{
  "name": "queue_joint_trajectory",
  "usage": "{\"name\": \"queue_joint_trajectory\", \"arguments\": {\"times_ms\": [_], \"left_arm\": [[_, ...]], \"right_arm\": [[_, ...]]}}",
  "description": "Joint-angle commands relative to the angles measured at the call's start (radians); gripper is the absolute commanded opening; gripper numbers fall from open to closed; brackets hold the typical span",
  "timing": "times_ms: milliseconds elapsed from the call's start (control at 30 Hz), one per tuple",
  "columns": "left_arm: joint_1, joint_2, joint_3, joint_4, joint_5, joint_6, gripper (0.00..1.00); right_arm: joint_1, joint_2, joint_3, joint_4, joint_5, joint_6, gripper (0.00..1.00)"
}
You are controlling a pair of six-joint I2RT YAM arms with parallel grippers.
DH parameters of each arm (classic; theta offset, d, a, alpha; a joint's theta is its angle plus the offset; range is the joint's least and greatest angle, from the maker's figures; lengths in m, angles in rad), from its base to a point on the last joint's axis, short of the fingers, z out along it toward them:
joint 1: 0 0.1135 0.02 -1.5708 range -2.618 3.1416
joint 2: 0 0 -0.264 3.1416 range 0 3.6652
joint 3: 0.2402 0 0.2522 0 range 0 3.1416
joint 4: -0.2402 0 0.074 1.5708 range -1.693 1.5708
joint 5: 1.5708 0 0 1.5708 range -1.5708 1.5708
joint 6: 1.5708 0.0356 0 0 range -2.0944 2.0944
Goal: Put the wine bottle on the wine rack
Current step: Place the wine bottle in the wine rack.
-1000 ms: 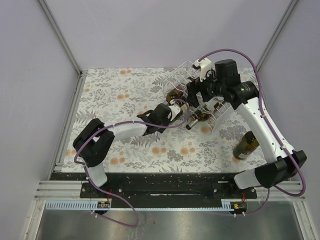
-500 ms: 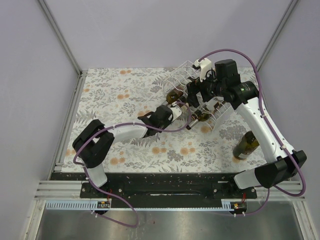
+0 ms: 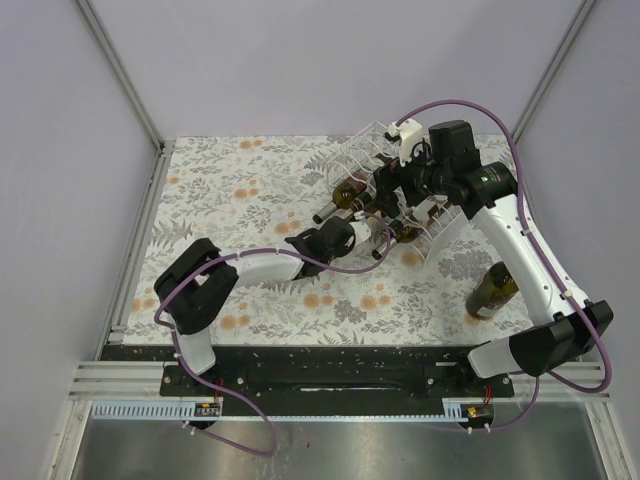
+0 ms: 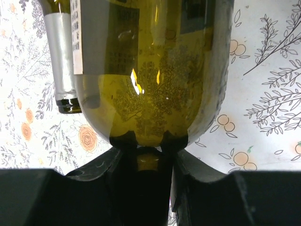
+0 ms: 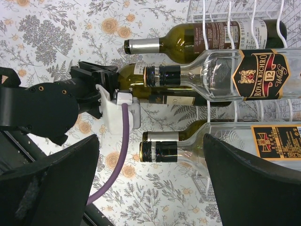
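Note:
I need to push my left gripper outward toward the rack (image 3: 366,148) next, sliding the bottle deeper between the foil-necked bottles, then release it, as the bottle's body still sticks out.
The wine bottle (image 4: 150,70) is olive green and lies on its side, body toward the wine rack (image 3: 366,148). My left gripper (image 4: 148,141) is shut on its neck, just below the shoulder. In the right wrist view the left gripper (image 5: 101,82) holds that green neck (image 5: 130,76) at the rack's (image 5: 230,19) open side, where the bottle's body runs in under a clear black-capped bottle (image 5: 221,75). My right gripper (image 5: 150,176) hangs open above the rack's front with nothing between its fingers. From above, the left gripper (image 3: 348,236) is at the rack's left side and the right gripper (image 3: 398,188) is over it.
Several bottles lie in the rack: a green one with a silver foil neck (image 5: 197,40), another foil-necked one (image 5: 178,136) and a clear black-capped one (image 5: 197,150). A further green bottle (image 3: 493,290) stands upright on the floral cloth by the right arm. A purple cable (image 5: 117,155) crosses below.
My left gripper has moved a little right and nearer with the bottle neck in it, its arm stretched further toward the rack. The right arm has stayed where it was.

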Motion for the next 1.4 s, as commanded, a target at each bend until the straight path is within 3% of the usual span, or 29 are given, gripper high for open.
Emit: {"name": "queue_joint_trajectory", "arguments": {"times_ms": [0, 767, 1067, 1367], "left_arm": [[-0.010, -0.003, 0.081, 0.163, -0.099, 0.017, 0.09], [-0.014, 0.122, 0.265, -0.016, -0.071, -0.009, 0.19], [-0.014, 0.147, 0.315, -0.067, -0.043, -0.040, 0.34], [-0.016, 0.182, 0.367, -0.113, -0.007, -0.066, 0.36]], "right_arm": [[-0.008, -0.003, 0.017, -0.001, 0.001, -0.010, 0.99], [-0.008, -0.024, -0.006, -0.013, 0.005, -0.022, 0.99], [-0.010, -0.021, -0.006, -0.012, 0.001, -0.020, 1.00], [-0.010, -0.023, 0.000, -0.020, 0.001, -0.020, 0.99]]}}
